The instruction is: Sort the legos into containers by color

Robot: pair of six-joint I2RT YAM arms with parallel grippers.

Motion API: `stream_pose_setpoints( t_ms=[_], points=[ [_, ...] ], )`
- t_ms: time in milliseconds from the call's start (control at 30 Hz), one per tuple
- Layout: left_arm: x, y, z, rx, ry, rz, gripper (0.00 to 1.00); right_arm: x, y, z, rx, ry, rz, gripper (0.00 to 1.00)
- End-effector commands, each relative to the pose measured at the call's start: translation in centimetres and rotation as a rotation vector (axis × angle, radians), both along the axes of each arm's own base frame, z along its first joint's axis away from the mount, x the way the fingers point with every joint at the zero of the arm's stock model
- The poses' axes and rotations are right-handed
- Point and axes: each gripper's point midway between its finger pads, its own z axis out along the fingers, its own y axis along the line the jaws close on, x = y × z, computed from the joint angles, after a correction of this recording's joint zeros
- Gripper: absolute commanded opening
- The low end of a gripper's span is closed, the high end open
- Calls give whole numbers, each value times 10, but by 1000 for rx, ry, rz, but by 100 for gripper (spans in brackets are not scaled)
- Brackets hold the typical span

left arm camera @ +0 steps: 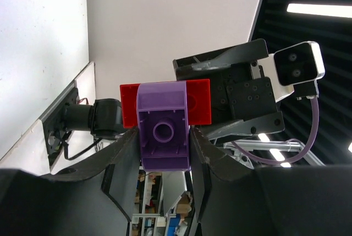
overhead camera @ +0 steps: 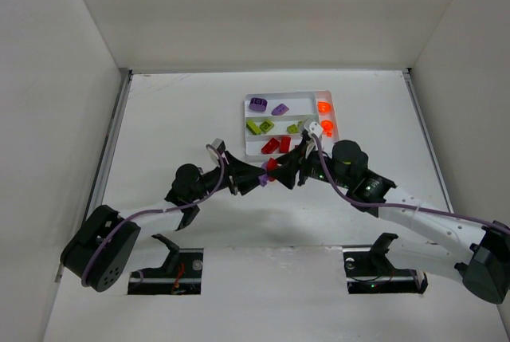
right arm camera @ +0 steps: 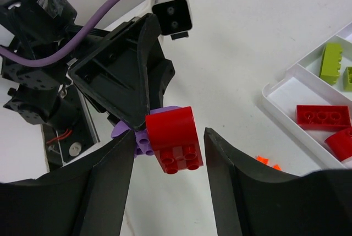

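I will next carry the purple lego [left arm camera: 163,132] outward with my left gripper, over the empty end of the purple pieces' slot by the orange pieces, and release it.
My left gripper [overhead camera: 256,176] [left arm camera: 164,137] is shut on a purple lego [left arm camera: 163,132], held above the table in front of the tray. A red lego [right arm camera: 173,136] [left arm camera: 199,101] is stuck to the purple one [right arm camera: 144,141]. My right gripper [overhead camera: 288,171] [right arm camera: 169,137] is open with its jaws on either side of the red lego, a gap showing on the right. The white tray [overhead camera: 249,115] holds two purple pieces [overhead camera: 257,104] in the far slot, green ones [overhead camera: 255,127] in the middle, red ones [overhead camera: 271,146] in the near slot and orange ones [overhead camera: 323,107] in the end slot.
Small orange pieces [right arm camera: 268,162] lie on the table near the tray's near edge [right arm camera: 275,94]. White walls enclose the table on the left, back and right. Both arms meet just in front of the tray.
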Motion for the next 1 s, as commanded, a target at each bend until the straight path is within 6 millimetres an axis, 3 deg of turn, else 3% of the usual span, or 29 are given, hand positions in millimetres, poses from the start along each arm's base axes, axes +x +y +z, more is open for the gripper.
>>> stream_pose_setpoints(
  t_ms=[0, 300, 467, 633, 700, 800, 967],
  points=[
    [-6, -1, 21, -50, -60, -17, 21, -5, 3, 16, 37, -22, 43, 58],
    [0, 6, 19, -51, -60, 16, 21, 1, 2, 12, 29, 3, 21, 26],
    [17, 26, 14, -51, -73, 110, 18, 16, -21, 24, 77, -5, -90, 18],
    [34, 49, -8, -13, -63, 205, 17, 26, -41, 39, 151, -25, -169, 19],
    [39, 54, -7, -12, -83, 224, 17, 44, -47, 36, 166, -3, -237, 20],
    [45, 56, -2, 0, -142, 251, 17, 84, -46, 15, 190, 72, -394, 22],
    [54, 63, 4, 28, -232, 318, 17, 145, -25, -19, 229, 176, -634, 23]
  ],
)
